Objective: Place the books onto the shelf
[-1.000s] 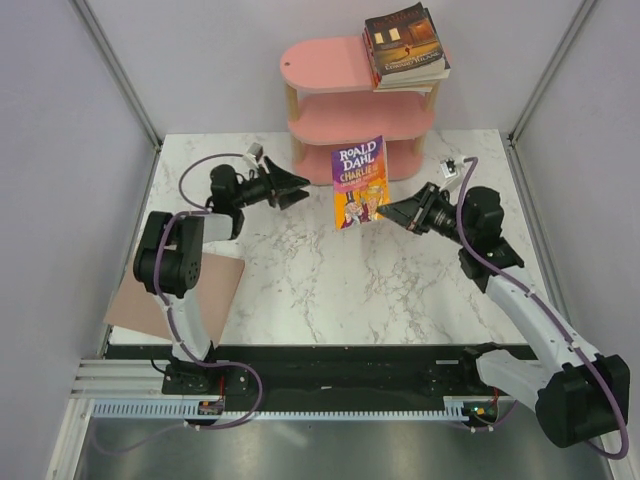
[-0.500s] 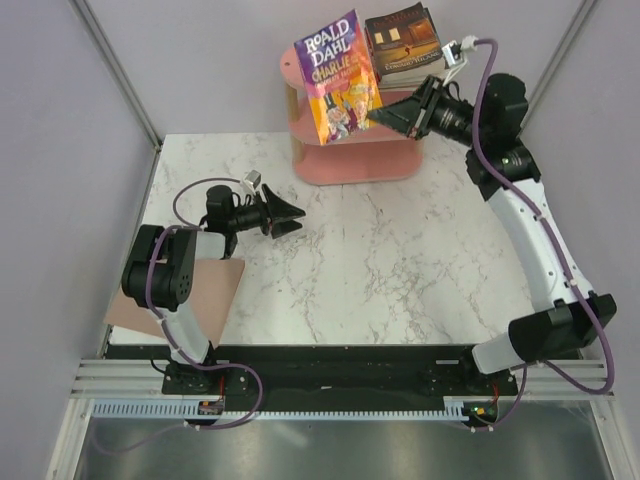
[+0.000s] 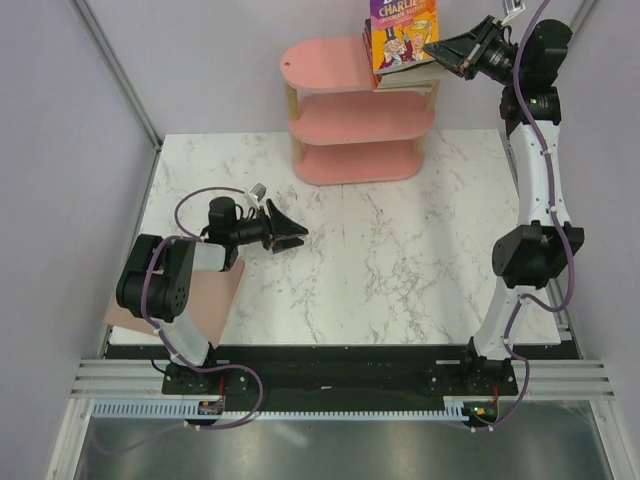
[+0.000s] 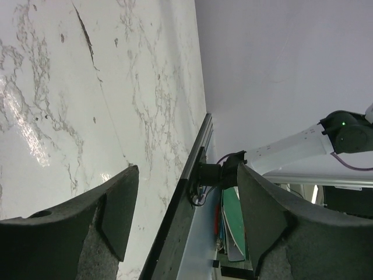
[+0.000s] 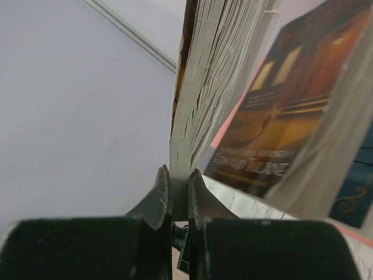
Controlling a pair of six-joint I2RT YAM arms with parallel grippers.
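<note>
My right gripper moves down toward the dark brown cover next and releases the book's edge, as a gap shows between the Roald Dahl book [image 3: 401, 30] and the stack.
The pink three-tier shelf [image 3: 350, 115] stands at the back of the marble table. Its top board carries a stack of books [image 3: 408, 76] at the right end, and the dark brown cover [image 5: 280, 134] lies uppermost. My right gripper [image 3: 438, 47] [image 5: 179, 175] is raised high, shut on the edge of the purple-yellow Roald Dahl book [image 3: 401, 30] [image 5: 215, 76]. That book hangs over the stack, with its top cut off by the frame. My left gripper [image 3: 296, 236] [image 4: 186, 195] is open and holds nothing, low over the table's left half.
A plain tan-pink flat sheet [image 3: 200, 300] lies at the table's near left corner, partly under the left arm. Pale walls with metal posts close in the table on the left, right and back.
The right arm has lifted the Roald Dahl book from in front of the shelf to above the top board's stack. The left gripper drew back toward the near side and opened a little wider.
</note>
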